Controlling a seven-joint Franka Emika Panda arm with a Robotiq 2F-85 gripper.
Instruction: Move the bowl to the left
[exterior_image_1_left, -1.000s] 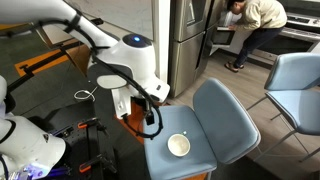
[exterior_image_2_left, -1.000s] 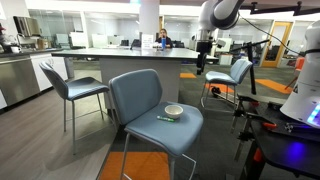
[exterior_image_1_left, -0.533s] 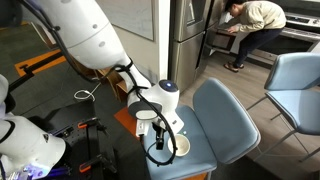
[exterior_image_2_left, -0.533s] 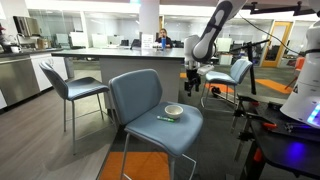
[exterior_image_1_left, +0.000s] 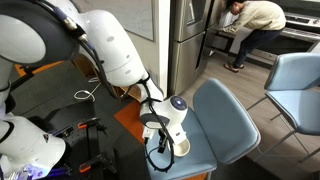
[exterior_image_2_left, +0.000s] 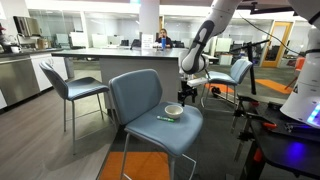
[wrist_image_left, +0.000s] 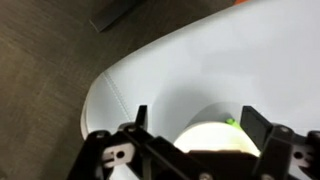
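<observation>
The bowl is still below the gripper's open fingers, so the gripper needs to go down and outward next, turning until its fingers straddle the bowl's rim toward the chair seat's edge (exterior_image_2_left: 180, 109) (wrist_image_left: 184, 138).
The small white bowl (exterior_image_2_left: 174, 110) with a cream inside sits on the blue-grey chair seat (exterior_image_2_left: 190, 128). In an exterior view the bowl (exterior_image_1_left: 183, 147) is partly hidden behind the arm. My gripper (exterior_image_1_left: 166, 135) hangs close over it, and it also shows in an exterior view (exterior_image_2_left: 186, 96). In the wrist view the gripper (wrist_image_left: 198, 122) is open, and the bowl (wrist_image_left: 215, 135) lies between the two dark fingers, just below them. A small green thing (wrist_image_left: 230, 122) shows at the bowl's edge.
The chair's backrest (exterior_image_2_left: 135, 92) rises beside the bowl. A thin pen-like thing (exterior_image_2_left: 165, 119) lies on the seat next to the bowl. More chairs stand around (exterior_image_2_left: 60, 82) (exterior_image_1_left: 295, 85). A person (exterior_image_1_left: 255, 25) bends near the metal cabinets. White robot parts (exterior_image_1_left: 25, 145) are at the lower left.
The arm has swung down from high above the chair to just over the bowl. The bowl has not moved.
</observation>
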